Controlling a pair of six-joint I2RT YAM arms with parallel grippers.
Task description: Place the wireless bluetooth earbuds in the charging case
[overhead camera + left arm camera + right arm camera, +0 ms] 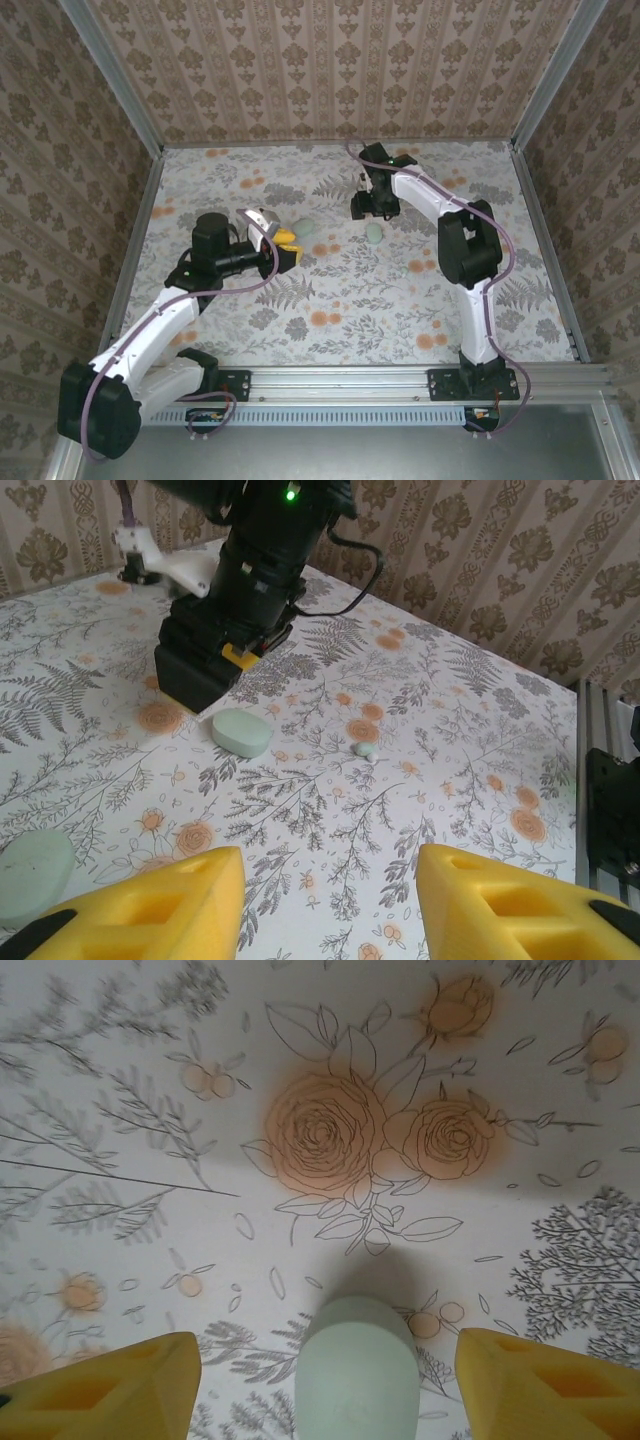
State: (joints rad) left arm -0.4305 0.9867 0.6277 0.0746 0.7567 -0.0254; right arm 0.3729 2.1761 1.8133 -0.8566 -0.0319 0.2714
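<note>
My right gripper will next lower its fingers back around the sides of the charging case (355,1375), which are below and slightly back, because the wide gap between the fingers already spans them.
A pale green rounded charging case (355,1375) lies on the floral table between the yellow fingers of my right gripper (328,1345). The jaws stand wide and touch neither side of it. From above, this case (374,232) sits just below the right gripper (365,208). In the left wrist view the same case (241,732) lies by the right arm's black head, with one small pale green earbud (366,750) loose on the table to its right. My left gripper (330,855) is open and holds nothing. A second pale green rounded piece (35,875) lies at its left side, also close to the left gripper (288,248) from above.
Patterned walls close the table on three sides, with aluminium posts at the corners. A metal rail (400,380) runs along the near edge by the arm bases. The second green piece (305,228) lies between the two grippers.
</note>
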